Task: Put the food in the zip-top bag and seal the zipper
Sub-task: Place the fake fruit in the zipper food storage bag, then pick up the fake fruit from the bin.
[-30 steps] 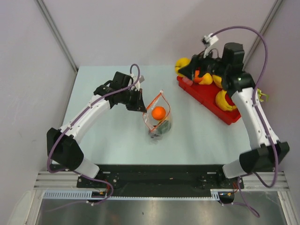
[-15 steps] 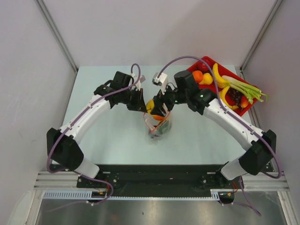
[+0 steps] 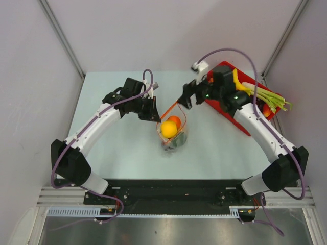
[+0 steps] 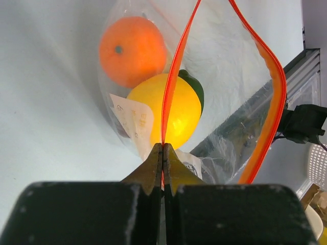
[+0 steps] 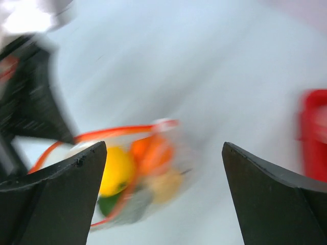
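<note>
With fruit remaining in the red tray, I will move my empty right gripper away from the bag (image 3: 172, 133), then down into the tray's end nearest the bag (image 3: 210, 77).
The zip-top bag (image 3: 172, 133) lies mid-table with its mouth held open. My left gripper (image 3: 153, 115) (image 4: 163, 146) is shut on one side of the orange-red zipper (image 4: 174, 71); the other side bows away to the right. Food inside the bag: an orange fruit (image 4: 132, 50) (image 3: 175, 121), a yellow fruit (image 4: 171, 111) (image 3: 169, 129) and something green (image 4: 194, 88) behind it. My right gripper (image 3: 184, 99) (image 5: 163, 146) hangs open and empty, above and to the right of the bag (image 5: 140, 176), which is blurred in its wrist view.
A red tray (image 3: 223, 68) sits at the back right under the right arm, holding bananas (image 3: 238, 81), green stalks (image 3: 269, 96) and more fruit. The tray's edge (image 5: 312, 133) shows at the right of the right wrist view. Grey walls enclose the table.
The right gripper came from the tray to the bag with a yellow fruit, let it go into the bag, opened wide and drew back up-right. The left gripper kept holding the zipper.
</note>
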Robot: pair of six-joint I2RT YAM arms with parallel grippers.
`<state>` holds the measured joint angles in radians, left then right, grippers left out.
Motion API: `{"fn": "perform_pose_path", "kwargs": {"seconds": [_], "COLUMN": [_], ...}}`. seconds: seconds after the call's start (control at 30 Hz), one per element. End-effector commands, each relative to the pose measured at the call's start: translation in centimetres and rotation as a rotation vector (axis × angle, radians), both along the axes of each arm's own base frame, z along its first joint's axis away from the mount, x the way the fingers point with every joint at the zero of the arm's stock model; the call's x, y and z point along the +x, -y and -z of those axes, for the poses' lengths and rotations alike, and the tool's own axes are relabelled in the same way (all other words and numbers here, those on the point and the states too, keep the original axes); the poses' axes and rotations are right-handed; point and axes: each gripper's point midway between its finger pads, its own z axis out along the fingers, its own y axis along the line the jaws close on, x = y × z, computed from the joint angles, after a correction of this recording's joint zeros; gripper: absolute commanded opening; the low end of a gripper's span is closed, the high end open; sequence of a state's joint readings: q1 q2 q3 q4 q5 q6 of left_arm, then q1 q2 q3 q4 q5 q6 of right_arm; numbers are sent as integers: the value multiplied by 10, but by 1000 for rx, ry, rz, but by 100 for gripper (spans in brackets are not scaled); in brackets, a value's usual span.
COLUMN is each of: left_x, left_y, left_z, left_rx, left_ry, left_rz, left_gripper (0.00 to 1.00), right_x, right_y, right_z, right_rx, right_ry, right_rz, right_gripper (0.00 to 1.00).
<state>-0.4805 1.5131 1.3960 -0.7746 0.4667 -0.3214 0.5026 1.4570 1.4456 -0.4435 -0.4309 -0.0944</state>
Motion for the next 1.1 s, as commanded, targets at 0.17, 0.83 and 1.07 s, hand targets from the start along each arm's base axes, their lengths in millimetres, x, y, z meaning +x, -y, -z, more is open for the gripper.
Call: {"fn": "perform_pose_path", "kwargs": {"seconds": [0.17, 0.83, 1.07], "left_x": [0, -2, -4], "left_y": [4, 0, -2], "left_z": [-21, 0, 8], "left_rx": [-38, -3, 5], "left_ry": [54, 22, -1], "left_rz": [15, 14, 11], "left_gripper": [0, 0, 0], "right_x": [164, 258, 256], "right_y": [139, 157, 148], "right_z": [0, 165, 197], "right_rx": [280, 350, 329], "right_ry": [-66, -455, -498], "right_rz": [658, 1069, 1073], "right_gripper": [98, 100, 100]}}
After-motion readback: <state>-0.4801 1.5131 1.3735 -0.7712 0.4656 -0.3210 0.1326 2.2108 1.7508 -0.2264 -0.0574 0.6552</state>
